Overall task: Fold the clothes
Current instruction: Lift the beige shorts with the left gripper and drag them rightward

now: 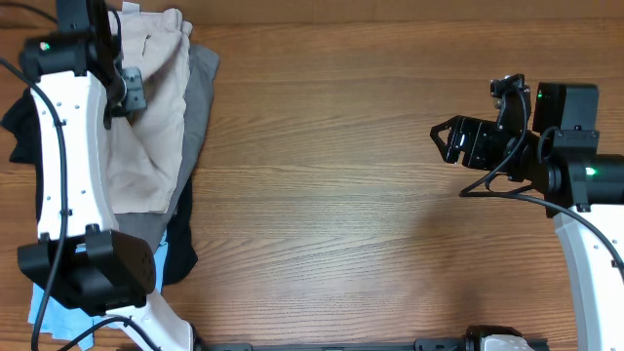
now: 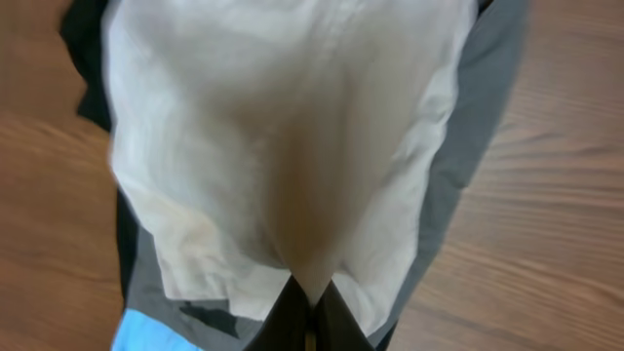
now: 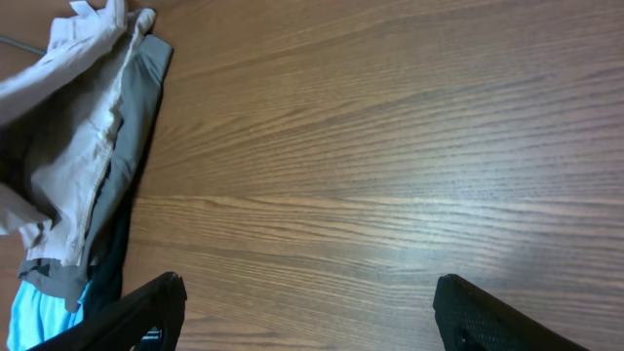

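The pinched shorts come off the pile next, over the bare table to the right of my left gripper in the overhead view, and are released there.
The beige shorts (image 1: 148, 117) lie on top of a pile of clothes at the table's left side. My left gripper (image 1: 130, 90) is shut on a fold of the beige shorts (image 2: 283, 146) and lifts the cloth into a peak; in the left wrist view the fingers (image 2: 312, 307) pinch the fabric between them. The shorts also show at the left of the right wrist view (image 3: 63, 146). My right gripper (image 1: 447, 139) is open and empty above bare table at the right, its fingers (image 3: 307, 312) wide apart.
Under the beige shorts lie grey shorts (image 1: 200, 97), a black garment (image 1: 178, 249) and a light-blue garment (image 1: 54, 307). The wooden table (image 1: 331, 195) stretches between the pile and the right arm.
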{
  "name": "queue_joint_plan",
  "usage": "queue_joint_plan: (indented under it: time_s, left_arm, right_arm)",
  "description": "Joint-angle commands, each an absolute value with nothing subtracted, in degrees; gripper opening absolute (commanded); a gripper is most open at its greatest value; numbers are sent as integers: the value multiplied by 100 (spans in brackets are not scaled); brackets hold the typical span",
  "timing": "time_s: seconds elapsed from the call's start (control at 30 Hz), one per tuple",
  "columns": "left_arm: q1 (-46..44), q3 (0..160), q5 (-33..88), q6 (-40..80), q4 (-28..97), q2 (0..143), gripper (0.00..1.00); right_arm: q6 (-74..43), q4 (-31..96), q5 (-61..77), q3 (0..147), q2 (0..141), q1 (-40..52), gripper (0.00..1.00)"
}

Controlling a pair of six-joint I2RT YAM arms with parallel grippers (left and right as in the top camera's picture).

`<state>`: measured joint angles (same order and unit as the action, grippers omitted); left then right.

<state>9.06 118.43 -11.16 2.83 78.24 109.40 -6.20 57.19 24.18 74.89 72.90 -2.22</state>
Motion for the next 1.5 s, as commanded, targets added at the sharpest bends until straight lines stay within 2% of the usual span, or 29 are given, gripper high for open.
queue_joint_plan:
  time_s: [0.0, 0.23, 0.43, 0.6, 0.73, 0.93, 1.1, 1.47]
  left_arm:
    - [499, 12982, -1009, 123, 8414, 10857, 4]
    - [-799, 14127, 578, 38, 8569, 10857, 4]
    - [-2165, 14068, 1002, 200, 8108, 11080, 4]
    - [-3017, 14068, 1052, 397, 7887, 11681, 4]
    - [-3607, 14068, 1575, 408, 7575, 12462, 4]
    - [-4182, 14068, 2115, 408, 7275, 13183, 4]
    - [-4591, 14092, 2228, 528, 6884, 13257, 4]
    - [-4840, 14103, 3179, 683, 6709, 13231, 4]
  right_arm:
    - [-591, 5627, 2456, 7649, 7266, -228, 85]
    - [-591, 5865, 2451, 8232, 7122, -298, 82]
    - [-589, 6753, 2012, 9319, 7061, -716, 82]
    - [-593, 7220, 1811, 9900, 7061, -1406, 84]
    - [-593, 7312, 1920, 10141, 7061, -2143, 84]
    - [-593, 7231, 2329, 10141, 7074, -2917, 84]
    - [-593, 7144, 2418, 10141, 7072, -3411, 85]
    - [-589, 7087, 2845, 10141, 7072, -4095, 85]
